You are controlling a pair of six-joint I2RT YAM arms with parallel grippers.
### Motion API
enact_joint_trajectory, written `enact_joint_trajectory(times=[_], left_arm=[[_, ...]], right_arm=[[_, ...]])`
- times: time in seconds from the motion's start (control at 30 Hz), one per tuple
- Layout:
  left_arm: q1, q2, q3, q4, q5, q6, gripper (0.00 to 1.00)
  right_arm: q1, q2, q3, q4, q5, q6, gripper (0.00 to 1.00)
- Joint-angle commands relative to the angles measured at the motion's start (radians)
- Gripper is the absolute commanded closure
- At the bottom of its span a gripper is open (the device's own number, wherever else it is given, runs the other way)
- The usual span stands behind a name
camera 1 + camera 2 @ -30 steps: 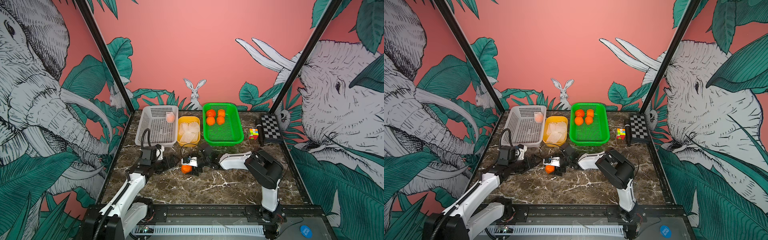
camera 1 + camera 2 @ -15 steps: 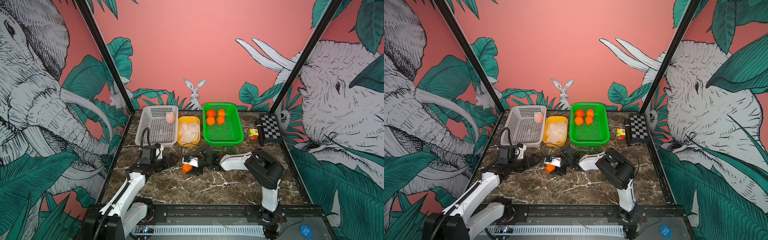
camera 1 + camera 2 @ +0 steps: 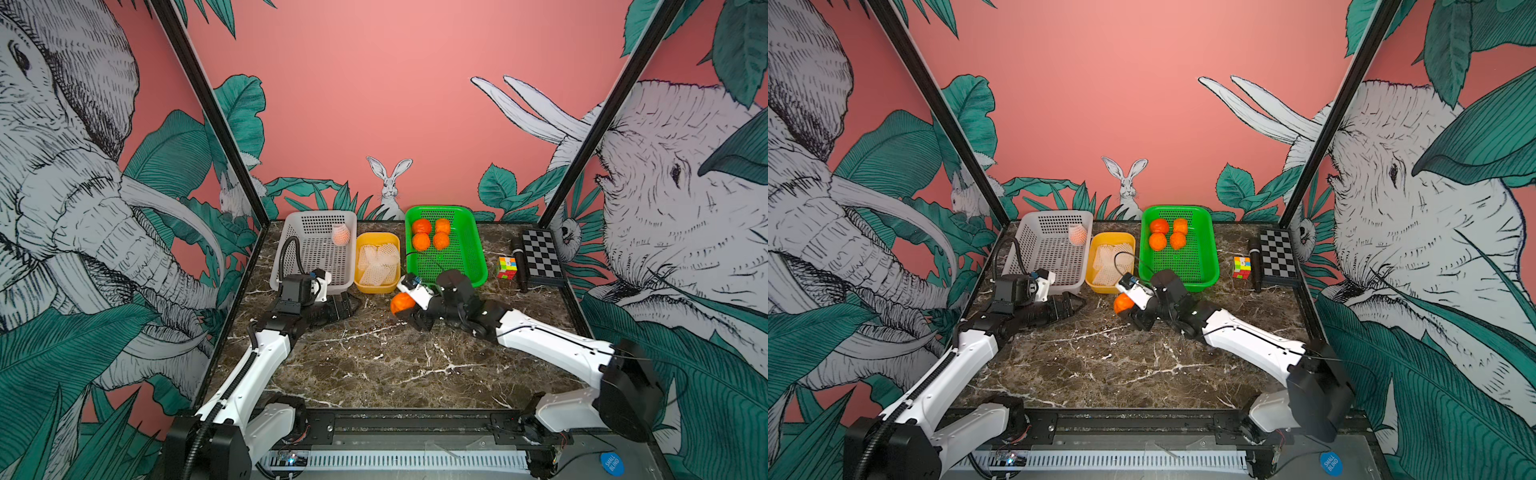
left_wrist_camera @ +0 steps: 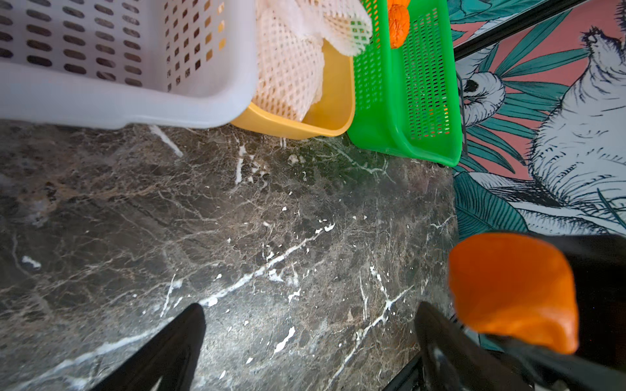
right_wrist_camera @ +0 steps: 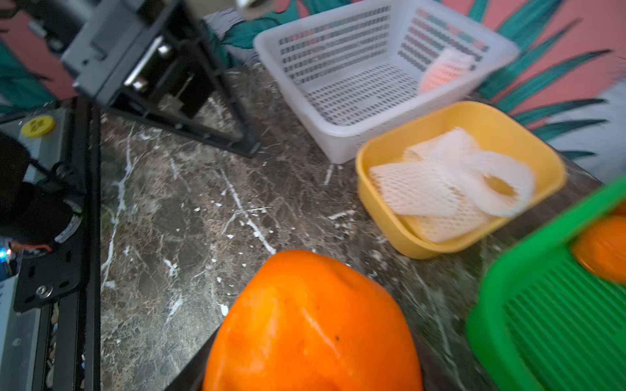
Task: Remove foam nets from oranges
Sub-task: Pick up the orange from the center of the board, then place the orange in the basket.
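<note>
The free part of the bottom beside the green basket's bare oranges is outward of my right gripper. My right gripper will next go up over the green basket's rim, go down inside and let go of this orange.
My right gripper [image 3: 402,305] is shut on a bare orange [image 3: 400,302] [image 5: 311,325], held just above the marble in front of the yellow tub [image 3: 376,288]. The same orange [image 4: 511,291] shows in the left wrist view, beside my left gripper [image 4: 310,321]. That left gripper [image 3: 348,306] is open and empty, low over the table near the white basket [image 3: 291,245]. One netted orange [image 3: 340,235] lies in the white basket's back corner. Several empty foam nets [image 3: 378,262] [image 5: 440,182] fill the yellow tub. Several bare oranges [image 3: 422,241] sit in the green basket [image 3: 478,266].
A puzzle cube [image 3: 507,267], a black stick-shaped thing [image 3: 518,266] and a checkerboard [image 3: 540,257] lie at the back right. The three containers stand side by side along the back wall. Open marble [image 3: 395,357] stretches in front of both grippers.
My right gripper has closed on the bare orange and carried it up, back and to the right, towards the green basket. The left gripper has stayed open in about the same place.
</note>
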Motion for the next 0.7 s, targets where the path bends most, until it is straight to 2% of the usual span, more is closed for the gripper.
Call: enact_joint_trajectory(times=[0.0,0.1,0.3,0.67], left_arm=[[-0.010,-0.013,0.066,-0.031,-0.013,0.023,0.01],[-0.011,-0.002,0.094,-0.021,-0.031,0.032,0.01],[-0.009,0.078,0.177,-0.012,-0.032,0.062,0.01],[0.017,0.165,0.252,-0.024,-0.066,0.104,0.01]], right_arm=[[-0.106,-0.016,0.047,-0.155,0.057,0.094,0.53],[-0.204,0.047,0.130,-0.210,0.041,0.123,0.55],[-0.329,0.243,0.315,-0.252,-0.015,0.139,0.55],[-0.375,0.635,0.660,-0.299,-0.013,0.067,0.52]])
